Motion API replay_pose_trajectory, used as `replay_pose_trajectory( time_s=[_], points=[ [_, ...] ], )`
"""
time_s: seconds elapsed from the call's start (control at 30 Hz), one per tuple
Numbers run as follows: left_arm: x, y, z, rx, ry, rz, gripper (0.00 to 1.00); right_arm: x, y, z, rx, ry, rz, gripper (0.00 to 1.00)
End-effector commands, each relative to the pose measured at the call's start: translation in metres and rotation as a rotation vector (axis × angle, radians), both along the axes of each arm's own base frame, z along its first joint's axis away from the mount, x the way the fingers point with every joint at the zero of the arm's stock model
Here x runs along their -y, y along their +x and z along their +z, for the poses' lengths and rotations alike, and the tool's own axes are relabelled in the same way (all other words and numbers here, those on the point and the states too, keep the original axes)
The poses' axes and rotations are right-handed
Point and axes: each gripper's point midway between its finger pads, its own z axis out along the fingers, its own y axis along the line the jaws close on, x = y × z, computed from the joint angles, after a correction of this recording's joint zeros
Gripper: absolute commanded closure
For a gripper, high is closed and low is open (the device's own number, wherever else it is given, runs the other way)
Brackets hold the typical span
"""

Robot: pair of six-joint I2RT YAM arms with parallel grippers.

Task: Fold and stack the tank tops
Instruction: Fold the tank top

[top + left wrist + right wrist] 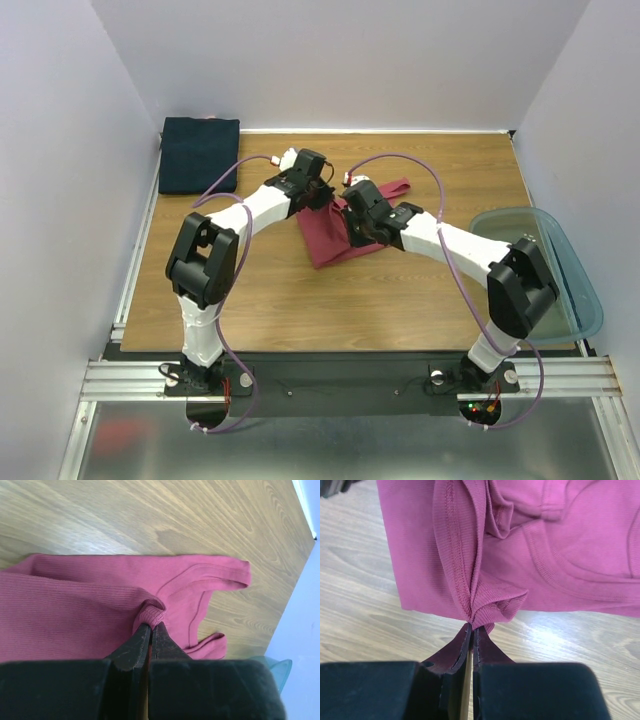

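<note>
My left gripper goes to the right in the top view next and releases the tank top's fold over the strap bases, since the fold still stops short of them.
The rose-red tank top [340,238] lies partly folded mid-table, its straps [395,188] pointing right. My left gripper [318,192] is shut on a pinched fold of the rose-red top [150,614] near the armhole; the straps [220,575] lie flat beyond. My right gripper [358,222] is shut on a bunched hem edge of the same top [485,611], lifting it off the wood. The dark navy tank top [199,153] lies folded as a flat rectangle at the far left corner.
A translucent blue-green plastic tub [545,270] sits at the table's right edge; its corner shows in the left wrist view [272,665]. White walls enclose the wooden table [300,310] on three sides.
</note>
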Motion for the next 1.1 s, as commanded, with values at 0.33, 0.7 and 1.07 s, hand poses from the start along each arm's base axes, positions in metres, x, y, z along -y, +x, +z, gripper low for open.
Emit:
replay_pose_trajectory(
  time_s=[0.33, 0.7, 1.07],
  points=[
    [0.05, 0.027, 0.04, 0.106, -0.05, -0.083, 1.0, 0.031, 0.01, 0.016, 0.047, 0.013, -0.091, 1.0],
    [0.095, 0.037, 0.011, 0.136, -0.09, -0.237, 0.73, 0.069, 0.014, -0.012, 0.009, -0.037, -0.231, 0.5],
    [0.047, 0.042, 0.089, 0.31, -0.11, -0.196, 0.46, 0.063, 0.018, 0.027, 0.073, 0.051, -0.243, 0.44]
  ],
)
